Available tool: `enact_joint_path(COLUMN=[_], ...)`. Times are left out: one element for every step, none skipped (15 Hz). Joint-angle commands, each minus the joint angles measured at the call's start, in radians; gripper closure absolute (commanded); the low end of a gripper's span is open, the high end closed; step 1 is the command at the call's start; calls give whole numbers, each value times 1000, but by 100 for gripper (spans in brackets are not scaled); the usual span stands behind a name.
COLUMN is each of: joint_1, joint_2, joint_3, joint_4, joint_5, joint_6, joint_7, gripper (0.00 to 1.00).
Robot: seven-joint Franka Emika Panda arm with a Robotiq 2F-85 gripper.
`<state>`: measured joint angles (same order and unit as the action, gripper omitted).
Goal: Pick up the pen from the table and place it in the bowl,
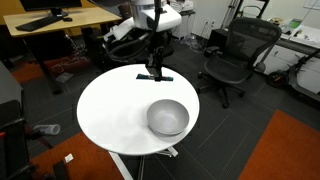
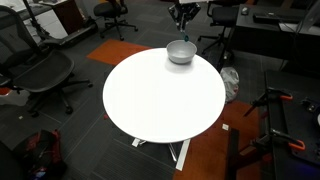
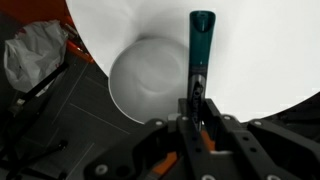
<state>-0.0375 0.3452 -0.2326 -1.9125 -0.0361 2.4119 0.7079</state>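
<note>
The pen's teal end still points past the bowl's rim, so the gripper needs to go left in the wrist view first, to get the pen down over the bowl's opening (image 1: 168,117) (image 3: 150,80).
My gripper (image 3: 197,100) is shut on the pen (image 3: 201,45), a thin dark stick with a teal end that points away from the wrist over the white table (image 3: 260,50). The grey-white bowl (image 3: 148,80) sits just left of the pen in the wrist view, near the table's edge. In an exterior view the gripper (image 1: 154,68) hangs high over the table's (image 1: 110,105) far edge, behind the bowl (image 1: 167,117). In an exterior view the bowl (image 2: 181,52) stands at the far edge of the table (image 2: 160,100), and the arm (image 2: 183,14) is behind it.
Black office chairs (image 1: 235,60) stand around the table, and a wooden desk (image 1: 60,22) is behind it. A pale crumpled bag (image 3: 35,55) lies on the floor beside the table. Orange carpet (image 1: 290,150) lies to one side.
</note>
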Motion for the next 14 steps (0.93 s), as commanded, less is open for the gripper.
enact_joint_path(joint_1=[-37,-44,-50,-55,-59,-66,-69,-77,-80,-86,-91,-98,-104,-109], joint_2=[28,44,64,83,103,121,138,155,171,185,198,212,223,236], joint_3=[1,-1,-2,-4,-6,-4,-6,-2,-5,-5,-6,-5,-4,-3], joint_4=[-10,-3,4,10,18,26,34,44,55,68,80,96,109,125], joint_5=[5,7,10,13,15,27,32,46,52,64,71,83,94,107], joint_6=[78,88,104,119,134,147,157,167,168,171,172,169,168,166], joint_7=[-46,-50,-51,-52,-53,-56,-56,-61,-58,-59,-58,-58,-58,-56], gripper=[95,95,95,95,95,95,95,95,95,95,95,95,95,95])
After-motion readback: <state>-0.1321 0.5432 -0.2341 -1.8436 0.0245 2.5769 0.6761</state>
